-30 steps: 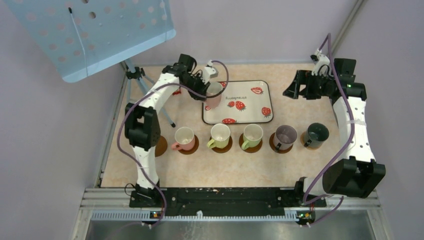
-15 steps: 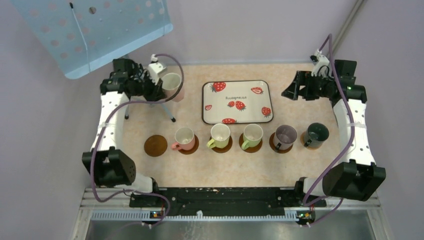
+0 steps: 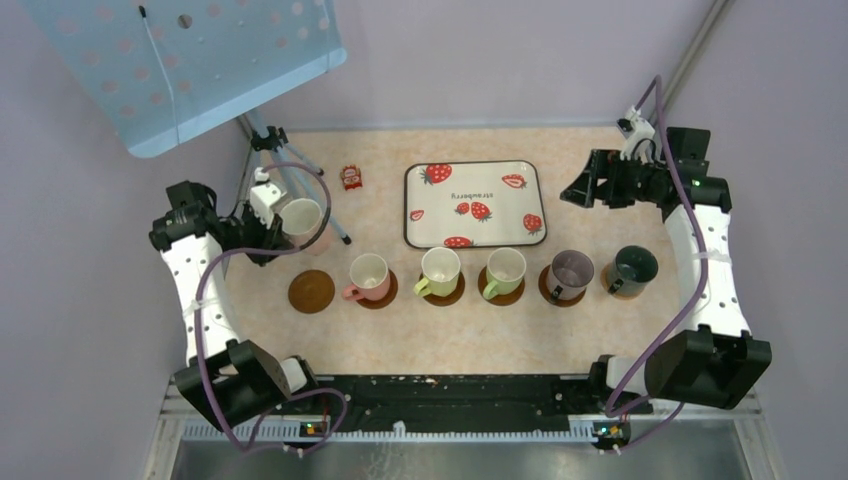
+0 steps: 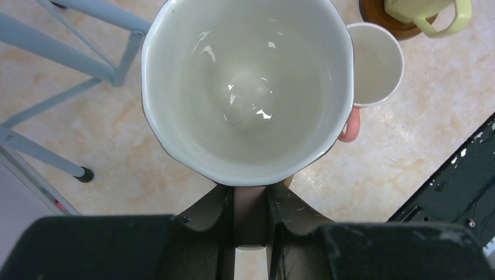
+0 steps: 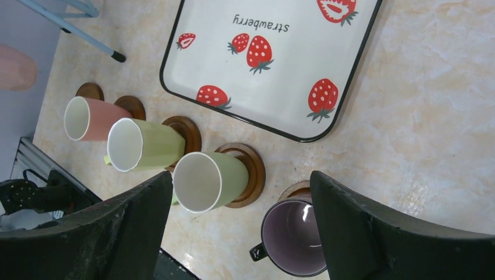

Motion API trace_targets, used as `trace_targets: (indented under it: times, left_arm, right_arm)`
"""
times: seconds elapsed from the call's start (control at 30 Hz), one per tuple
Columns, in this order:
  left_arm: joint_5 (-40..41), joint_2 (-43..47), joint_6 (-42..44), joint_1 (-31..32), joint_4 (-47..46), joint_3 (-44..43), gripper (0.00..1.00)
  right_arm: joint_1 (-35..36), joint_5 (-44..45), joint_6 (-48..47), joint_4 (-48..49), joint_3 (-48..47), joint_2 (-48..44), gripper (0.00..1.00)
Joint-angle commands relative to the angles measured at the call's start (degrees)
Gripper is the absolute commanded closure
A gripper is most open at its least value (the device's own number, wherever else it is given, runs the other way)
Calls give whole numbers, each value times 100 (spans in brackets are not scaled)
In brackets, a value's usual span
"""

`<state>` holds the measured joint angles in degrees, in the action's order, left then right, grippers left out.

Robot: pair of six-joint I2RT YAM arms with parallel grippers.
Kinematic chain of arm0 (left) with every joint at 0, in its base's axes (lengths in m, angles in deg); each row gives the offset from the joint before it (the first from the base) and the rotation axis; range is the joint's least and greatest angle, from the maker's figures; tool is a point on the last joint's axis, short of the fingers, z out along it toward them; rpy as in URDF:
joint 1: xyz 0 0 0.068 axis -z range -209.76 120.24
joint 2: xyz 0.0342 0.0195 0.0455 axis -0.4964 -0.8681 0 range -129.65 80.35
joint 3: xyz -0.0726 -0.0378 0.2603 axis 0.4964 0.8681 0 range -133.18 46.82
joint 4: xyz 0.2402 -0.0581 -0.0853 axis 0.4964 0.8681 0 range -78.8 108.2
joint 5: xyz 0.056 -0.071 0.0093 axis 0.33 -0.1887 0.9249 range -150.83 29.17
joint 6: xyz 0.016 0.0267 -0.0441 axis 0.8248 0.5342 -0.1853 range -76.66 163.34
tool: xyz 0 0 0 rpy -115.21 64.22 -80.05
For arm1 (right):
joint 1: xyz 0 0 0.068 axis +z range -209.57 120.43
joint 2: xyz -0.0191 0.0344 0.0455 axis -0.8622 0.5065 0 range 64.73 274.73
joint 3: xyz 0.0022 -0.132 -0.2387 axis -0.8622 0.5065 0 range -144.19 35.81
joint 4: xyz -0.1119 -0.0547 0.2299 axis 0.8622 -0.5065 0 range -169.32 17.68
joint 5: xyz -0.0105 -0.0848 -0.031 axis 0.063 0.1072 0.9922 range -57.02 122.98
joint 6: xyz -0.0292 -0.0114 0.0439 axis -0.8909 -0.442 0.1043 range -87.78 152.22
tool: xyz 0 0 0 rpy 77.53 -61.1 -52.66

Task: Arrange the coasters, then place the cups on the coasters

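Note:
My left gripper holds the pink cup [image 3: 302,220] by the handle and needs to move back and down, set the cup onto the bare coaster and release the handle, since every other coaster has a cup on it.
My left gripper [image 3: 265,228] is shut on the handle of a pink cup [image 3: 302,220], held upright over the table a little behind and left of the one bare coaster [image 3: 312,291]. In the left wrist view the cup's white inside [image 4: 248,87] fills the upper middle of the frame, and its handle sits clamped between my fingers [image 4: 292,204]. The other cups stand on coasters in a row: pink [image 3: 368,274], two light green [image 3: 439,269] [image 3: 504,269], purple-grey [image 3: 570,271] and dark [image 3: 633,267]. My right gripper [image 3: 584,186] hangs open and empty behind that row, right of the tray.
The strawberry-print tray [image 3: 475,204] lies bare at the back centre. A small red item [image 3: 351,177] lies left of it. A tripod [image 3: 272,152] carrying a blue perforated board [image 3: 190,70] stands at the back left, its legs [image 4: 64,58] close to the held cup.
My left arm has carried the pink cup from the tray's left end out to the left and toward the near side, close to the bare coaster. The right gripper has barely moved.

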<state>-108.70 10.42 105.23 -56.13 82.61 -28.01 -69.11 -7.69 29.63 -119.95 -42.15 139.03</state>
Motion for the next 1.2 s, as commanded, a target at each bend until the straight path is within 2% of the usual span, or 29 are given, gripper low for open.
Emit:
trace_targets:
  times: [0.0, 0.17, 0.37, 0.53, 0.87, 1.17]
  left_arm:
    - [-357, 320, 618, -121, -57, 289, 100]
    - [-344, 312, 724, -479, -229, 583, 100]
    - [-396, 4, 1845, -1417, 333, 735, 100]
    - [-385, 199, 2222, -1861, 162, 1282, 100]
    - [-530, 512, 2709, -1959, -385, 2354, 100]
    - [-847, 252, 3251, -1960, -656, 2848, 100]
  right_arm:
    - [5, -113, -117, 57, -13, -223, 14]
    - [5, -65, -154, 1, -78, -223, 14]
    - [9, 9, -172, -68, -44, -282, 14]
    - [5, 48, -139, -63, 34, -321, 14]
    - [5, 102, -84, -69, 134, -401, 14]
    - [13, 104, -67, -92, 192, -401, 14]
